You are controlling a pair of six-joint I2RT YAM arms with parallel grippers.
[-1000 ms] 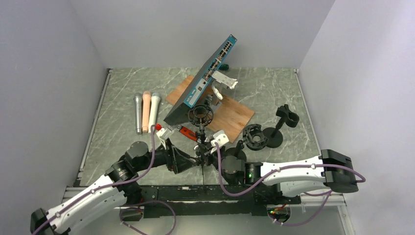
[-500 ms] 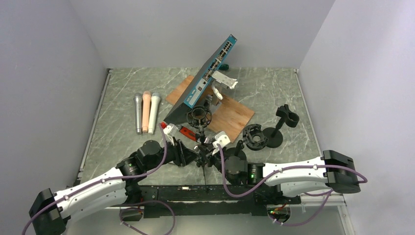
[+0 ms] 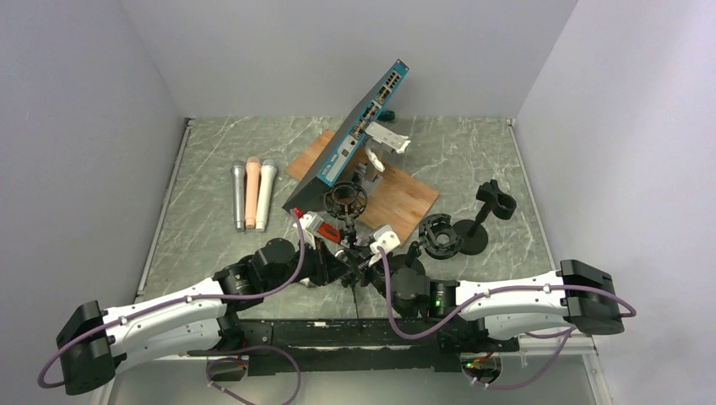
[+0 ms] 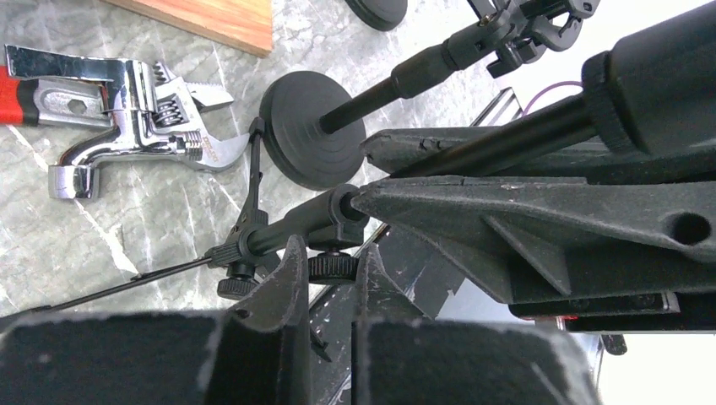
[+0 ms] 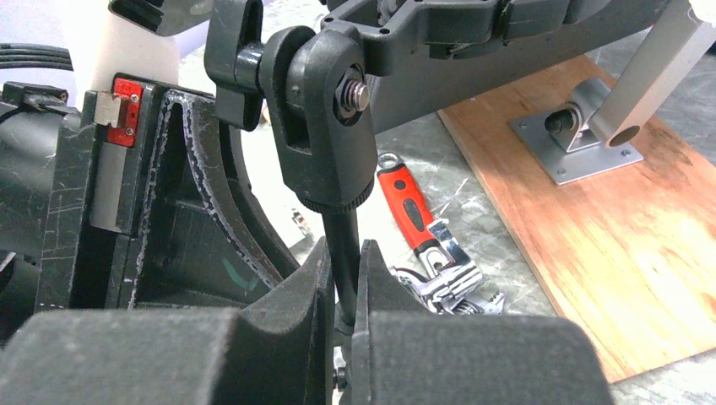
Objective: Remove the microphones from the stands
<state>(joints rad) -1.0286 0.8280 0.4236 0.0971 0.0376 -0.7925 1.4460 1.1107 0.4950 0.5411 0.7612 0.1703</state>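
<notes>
My right gripper carries the thin pole sideways next, toward the bare tabletop on the gripper's left in the top view, and releases it.
A black microphone stand with a ring shock mount on top stands between my two arms; the ring looks hollow. Three microphones, silver, pink and white, lie side by side on the table to the left. My left gripper is shut on a knurled knob under the stand's joint. My right gripper is shut on the stand's thin pole, just below the swivel joint. From above, the left gripper and the right gripper flank the pole.
A red-handled chrome wrench lies by the stand. Behind it sit a wooden board and a tilted blue network switch. To the right are another stand and a shock mount fixed on its own round-based stand.
My left arm has swung right to the stand and its gripper has closed on the knurled knob. The right gripper has kept its hold on the pole.
</notes>
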